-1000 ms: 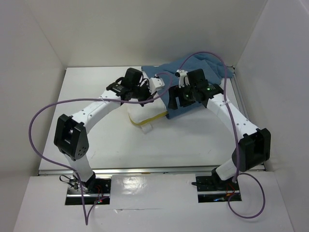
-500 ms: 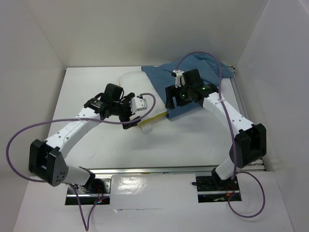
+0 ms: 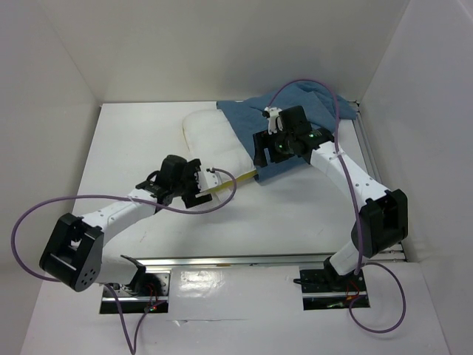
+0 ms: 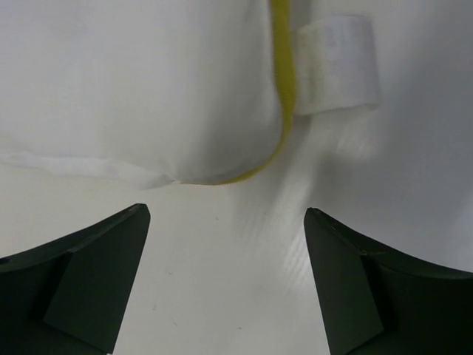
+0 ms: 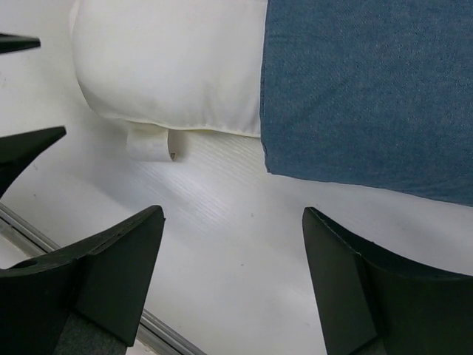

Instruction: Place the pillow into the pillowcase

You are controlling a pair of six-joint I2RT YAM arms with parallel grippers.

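My left gripper moves outward and down over the pillow's near corner and closes on its white cloth next. That corner lies outward and below the gripper's fingers.
The cream-white pillow lies flat at the back middle of the table, its right end under the dusty-blue pillowcase. My left gripper stands open just short of the pillow's near corner, touching nothing. Its wrist view shows the pillow, its yellow edge and a white tag beyond the empty left gripper. My right gripper hovers open over the pillowcase's near edge. The right gripper holds nothing; pillow and pillowcase lie ahead of it.
White walls close in the table on the left, back and right. A metal rail runs along the near edge. Purple cables loop off both arms. The left gripper's fingers show at the right wrist view's left side.
My left gripper opened, let go of the pillow and drew back toward the near left. The pillow now lies partly covered on the table. The right gripper barely moved.
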